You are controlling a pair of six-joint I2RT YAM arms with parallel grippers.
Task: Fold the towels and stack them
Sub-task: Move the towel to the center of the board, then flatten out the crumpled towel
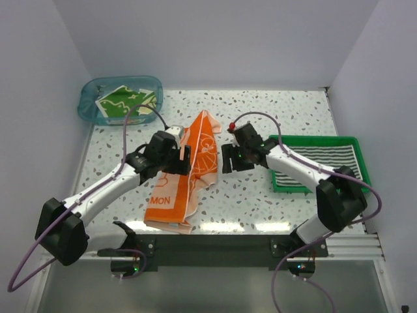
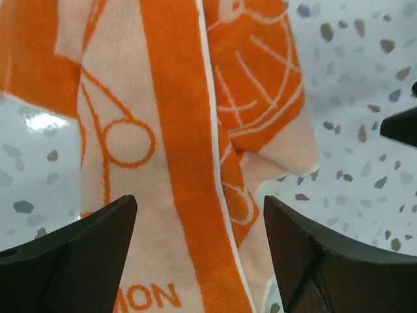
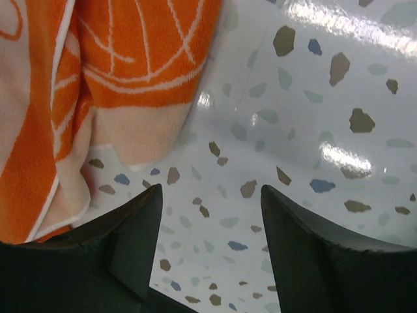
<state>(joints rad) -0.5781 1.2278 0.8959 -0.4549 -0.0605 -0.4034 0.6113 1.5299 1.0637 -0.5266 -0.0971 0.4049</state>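
Note:
The top layer's near corner (image 1: 186, 220) is below my left gripper, toward the base. My left gripper should next bring its fingers back and down onto the towel's exposed white hem.
The orange towel (image 1: 203, 151) lies lengthwise in the middle of the table, loosely folded, with white and orange cartoon lines and orange lettering (image 2: 176, 130). My left gripper (image 1: 184, 160) hangs open just over its left side, and the towel spans the gap between the fingers (image 2: 199, 218) without being held. Just off the towel's right edge (image 3: 130, 65), my right gripper (image 1: 227, 158) is open over bare tabletop (image 3: 212, 195). The black-and-white striped towel (image 1: 322, 160) lies flat in a green tray (image 1: 357, 141). A green patterned towel (image 1: 122, 101) sits in a clear blue tub (image 1: 88, 91).
White walls enclose the speckled table (image 1: 260, 195) on the left, back and right. The tub stands in the back left corner and the tray against the right side. Purple cables loop above both arms.

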